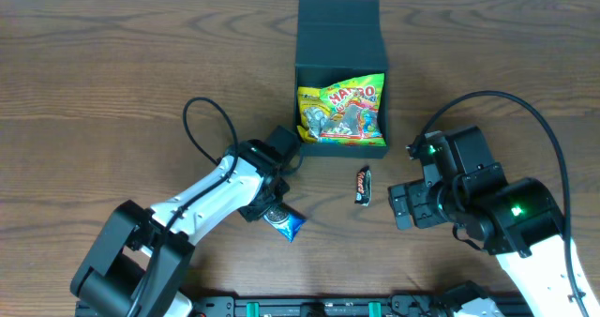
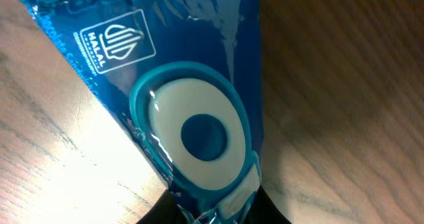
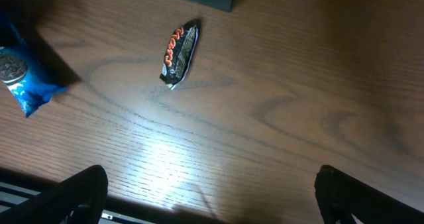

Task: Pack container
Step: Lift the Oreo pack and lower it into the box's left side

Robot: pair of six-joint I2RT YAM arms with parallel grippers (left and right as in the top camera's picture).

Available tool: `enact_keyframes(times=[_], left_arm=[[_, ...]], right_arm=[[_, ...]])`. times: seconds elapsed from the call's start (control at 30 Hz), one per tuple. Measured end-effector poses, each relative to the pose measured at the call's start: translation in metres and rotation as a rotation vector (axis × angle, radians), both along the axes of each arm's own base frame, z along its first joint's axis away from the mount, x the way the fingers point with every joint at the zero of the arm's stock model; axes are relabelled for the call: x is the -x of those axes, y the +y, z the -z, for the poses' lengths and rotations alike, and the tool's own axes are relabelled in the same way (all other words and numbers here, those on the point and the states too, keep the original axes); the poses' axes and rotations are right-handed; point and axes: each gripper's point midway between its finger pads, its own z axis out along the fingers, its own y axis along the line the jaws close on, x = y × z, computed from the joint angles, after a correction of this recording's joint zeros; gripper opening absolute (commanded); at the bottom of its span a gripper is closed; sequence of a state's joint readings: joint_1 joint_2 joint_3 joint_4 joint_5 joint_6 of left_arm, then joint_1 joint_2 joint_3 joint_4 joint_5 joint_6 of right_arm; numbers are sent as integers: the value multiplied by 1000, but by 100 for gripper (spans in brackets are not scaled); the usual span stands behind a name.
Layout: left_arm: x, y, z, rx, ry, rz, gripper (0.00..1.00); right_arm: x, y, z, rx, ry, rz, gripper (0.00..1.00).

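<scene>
I should next lift the blue cookie packet (image 1: 286, 222) outward with my left gripper. Then I should lower it into the container's side nearest this arm (image 1: 306, 126) and release it, because the lid is open.
The dark container (image 1: 306, 73) stands open at the top middle of the table, its lid flap laid back. A yellow Haribo bag (image 1: 341, 111) lies inside. My left gripper (image 1: 272, 207) is shut on a blue cookie packet (image 1: 286, 222), which fills the left wrist view (image 2: 192, 111) and is low over the table. A small black Mars bar (image 1: 363, 185) lies on the table below the container; it also shows in the right wrist view (image 3: 179, 52). My right gripper (image 3: 209, 194) is open and empty, to the right of the bar.
The wooden table (image 1: 112, 83) spreads to both sides. A black rail (image 1: 309, 308) runs along the front edge. Cables loop above each arm. The blue packet's end shows at the left edge of the right wrist view (image 3: 23, 78).
</scene>
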State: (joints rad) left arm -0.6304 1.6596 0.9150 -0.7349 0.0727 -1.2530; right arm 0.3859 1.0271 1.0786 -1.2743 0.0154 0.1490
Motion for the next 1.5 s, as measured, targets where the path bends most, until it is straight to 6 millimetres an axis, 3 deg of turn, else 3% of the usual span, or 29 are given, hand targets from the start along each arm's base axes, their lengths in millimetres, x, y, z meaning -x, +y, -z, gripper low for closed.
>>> enact_keyframes(times=[0.17, 0.27, 0.83, 1.07, 1.23, 1.5], left_arm=[[-2, -3, -6, 15, -11, 85, 6], [-7, -8, -20, 33, -30, 150, 6], [-40, -43, -153, 134, -180, 593, 6], [-48, -54, -197, 160, -268, 795, 6], [-59, -69, -201, 178, -277, 928, 6], [-99, -92, -159, 171, -267, 1004, 6]], right_arm=[[0, 0, 0, -1, -1, 0, 99], [0, 0, 0, -1, -1, 0, 99], [0, 0, 0, -1, -2, 0, 99], [-1, 0, 0, -2, -2, 0, 99], [0, 0, 0, -2, -2, 0, 99], [0, 0, 0, -2, -2, 0, 99]])
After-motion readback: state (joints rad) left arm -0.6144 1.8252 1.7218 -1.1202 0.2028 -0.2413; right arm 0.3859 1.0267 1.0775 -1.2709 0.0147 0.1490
